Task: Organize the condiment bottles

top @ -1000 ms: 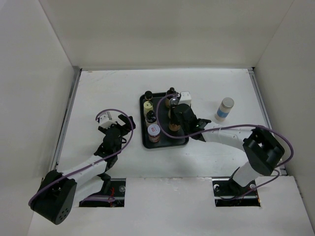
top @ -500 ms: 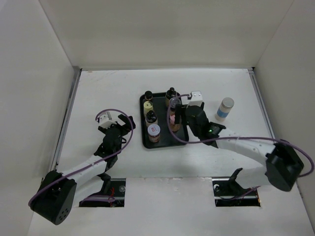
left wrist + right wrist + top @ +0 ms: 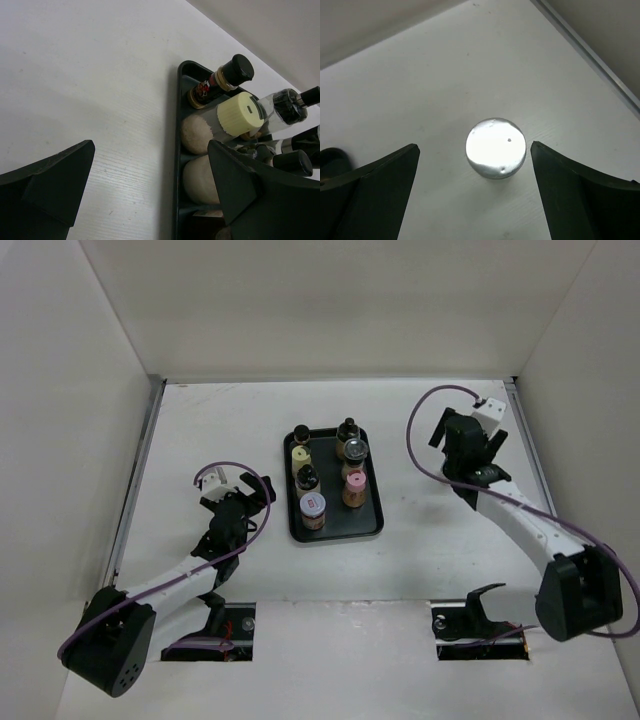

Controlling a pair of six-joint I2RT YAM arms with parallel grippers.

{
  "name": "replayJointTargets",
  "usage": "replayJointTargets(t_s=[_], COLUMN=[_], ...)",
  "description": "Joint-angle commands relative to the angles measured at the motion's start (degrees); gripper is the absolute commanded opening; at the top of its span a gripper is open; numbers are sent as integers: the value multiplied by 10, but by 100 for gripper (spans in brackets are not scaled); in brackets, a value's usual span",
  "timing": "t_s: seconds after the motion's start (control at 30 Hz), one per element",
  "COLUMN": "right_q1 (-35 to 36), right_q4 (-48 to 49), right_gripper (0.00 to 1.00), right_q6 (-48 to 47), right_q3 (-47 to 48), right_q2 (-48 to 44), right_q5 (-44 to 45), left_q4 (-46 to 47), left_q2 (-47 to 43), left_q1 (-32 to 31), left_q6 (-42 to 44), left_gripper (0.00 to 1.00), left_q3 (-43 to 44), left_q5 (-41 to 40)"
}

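The spread fingers of my right gripper go down next around the silvery cap (image 3: 496, 147), which shows below the gripper and between them, and close on the bottle there.
Several condiment bottles stand in two rows on the black tray (image 3: 372, 527); among them are a yellow-capped one (image 3: 300, 455), a pink-capped one (image 3: 353, 480) and a grey-lidded jar (image 3: 313, 506). Apart from them, to the right, one bottle with a silvery cap (image 3: 496, 147) stands on the table. My right gripper (image 3: 473, 146) hovers open above it, a finger on each side, touching nothing. In the top view the right gripper (image 3: 465, 448) hides that bottle. My left gripper (image 3: 250, 496) rests open and empty left of the tray. In its wrist view the left gripper (image 3: 150, 145) faces the tray edge (image 3: 176, 150).
White walls enclose the table on three sides, with metal rails along the left edge (image 3: 140, 470) and right edge (image 3: 528, 440). The right wall is close to the right arm. Purple cables loop above both wrists.
My right arm swung from over the tray to the right, above the lone bottle, and its jaws opened, leaving the pink-capped bottle on the tray. The left arm stayed still.
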Motion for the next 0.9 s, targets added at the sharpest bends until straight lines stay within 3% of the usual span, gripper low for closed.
replayJointTargets(t_s=[0.0, 0.33, 0.4, 0.47, 0.57, 0.77, 0.87], right_q1=[-24, -76, -78, -75, -66, 48, 120], right_q4=[-23, 4, 8, 13, 19, -1, -40], right_gripper=[100, 100, 91, 71, 51, 46, 46], right_q6=[-12, 8, 8, 10, 7, -17, -9], right_q3=[48, 55, 58, 55, 44, -13, -14], right_q2=[46, 127, 144, 145, 107, -50, -77], right_q5=[8, -76, -87, -90, -78, -22, -22], left_q4=[30, 30, 30, 30, 30, 29, 26], left_q2=[-7, 7, 7, 0, 0, -6, -7], left_q1=[-3, 0, 0, 2, 6, 9, 8], left_q6=[-9, -10, -11, -11, -11, -11, -10], left_gripper=[100, 100, 100, 100, 100, 100, 100], left_q3=[-4, 1, 1, -2, -2, -4, -2], left_q5=[12, 13, 15, 14, 13, 11, 15])
